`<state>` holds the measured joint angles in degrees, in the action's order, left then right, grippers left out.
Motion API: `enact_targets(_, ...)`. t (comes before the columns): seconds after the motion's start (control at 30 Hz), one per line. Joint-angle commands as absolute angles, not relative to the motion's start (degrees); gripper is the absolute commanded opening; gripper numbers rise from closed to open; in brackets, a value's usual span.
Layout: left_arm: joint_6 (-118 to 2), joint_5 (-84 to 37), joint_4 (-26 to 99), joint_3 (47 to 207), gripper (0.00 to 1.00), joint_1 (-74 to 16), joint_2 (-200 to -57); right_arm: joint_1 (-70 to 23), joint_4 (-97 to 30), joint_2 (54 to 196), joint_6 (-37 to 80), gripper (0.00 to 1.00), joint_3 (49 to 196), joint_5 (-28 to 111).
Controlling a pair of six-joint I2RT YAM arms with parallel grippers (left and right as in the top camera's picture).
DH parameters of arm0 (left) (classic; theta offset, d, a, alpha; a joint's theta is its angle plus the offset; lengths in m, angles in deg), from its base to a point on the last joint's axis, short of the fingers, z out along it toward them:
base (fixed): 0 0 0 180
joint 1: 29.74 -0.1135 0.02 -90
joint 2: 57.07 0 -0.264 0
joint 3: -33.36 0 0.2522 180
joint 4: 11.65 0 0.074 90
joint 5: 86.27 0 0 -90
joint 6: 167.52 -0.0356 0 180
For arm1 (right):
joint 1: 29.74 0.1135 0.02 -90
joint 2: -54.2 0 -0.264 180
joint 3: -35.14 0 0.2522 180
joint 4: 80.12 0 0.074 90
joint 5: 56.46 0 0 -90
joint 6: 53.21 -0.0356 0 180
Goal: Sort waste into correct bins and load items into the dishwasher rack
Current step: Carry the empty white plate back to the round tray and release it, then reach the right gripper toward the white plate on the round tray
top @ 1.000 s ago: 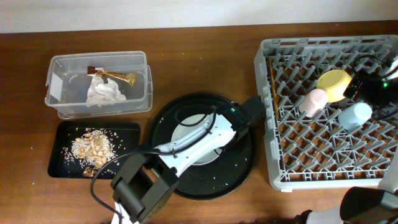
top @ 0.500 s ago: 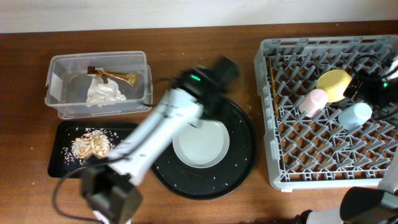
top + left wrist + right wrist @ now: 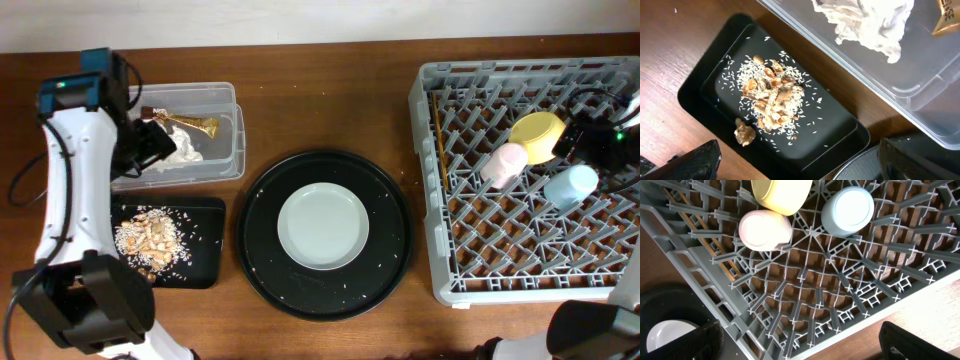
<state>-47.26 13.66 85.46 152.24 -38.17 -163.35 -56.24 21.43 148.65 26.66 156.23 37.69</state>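
The right gripper swings left in the overhead view and down onto the grey plate's rack-side rim (image 3: 364, 211) next, because this plate still sits outside the rack (image 3: 440, 270).
My left gripper (image 3: 148, 146) hangs open and empty over the clear bin (image 3: 225, 150), which holds the white napkin (image 3: 178, 150) and the gold wrapper (image 3: 195, 125). In the left wrist view the black bin (image 3: 700, 85) with rice and brown scraps (image 3: 772, 97) lies between my fingers (image 3: 695, 162), beside the clear bin (image 3: 920, 100) and the napkin (image 3: 870, 22). The grey plate (image 3: 323, 227) sits on the round black tray (image 3: 325, 290). The dishwasher rack (image 3: 440, 270) holds the yellow-green bowl (image 3: 537, 135), pink cup (image 3: 503, 162), blue cup (image 3: 570, 183) and chopsticks (image 3: 441, 150). My right gripper (image 3: 590, 148) is open above it.
The black bin (image 3: 205, 265) lies just in front of the clear bin, close to the round tray's left rim. In the right wrist view the rack's front wall (image 3: 880, 315) borders bare wooden table (image 3: 940, 300). The left arm's base stands at the front left.
The left arm has swung from the rack's left edge across the round tray to the far left, above the clear bin, uncovering the plate. The right arm has not moved.
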Motion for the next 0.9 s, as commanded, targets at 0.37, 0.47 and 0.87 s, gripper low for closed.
enact_targets(0.37,-47.1,14.1,85.5,152.5,0.99,-38.4,-162.5,-56.4,21.3,148.8,26.6,0.98,156.0,37.8)
enact_targets(0.47,-47.2,14.1,85.5,152.5,0.99,-38.4,-162.5,-56.4,21.3,148.8,26.6,0.98,156.0,37.8)
enact_targets(0.87,-47.1,14.1,85.5,152.5,0.99,-38.4,-162.5,-48.8,24.0,148.7,37.9,0.99,156.0,68.5)
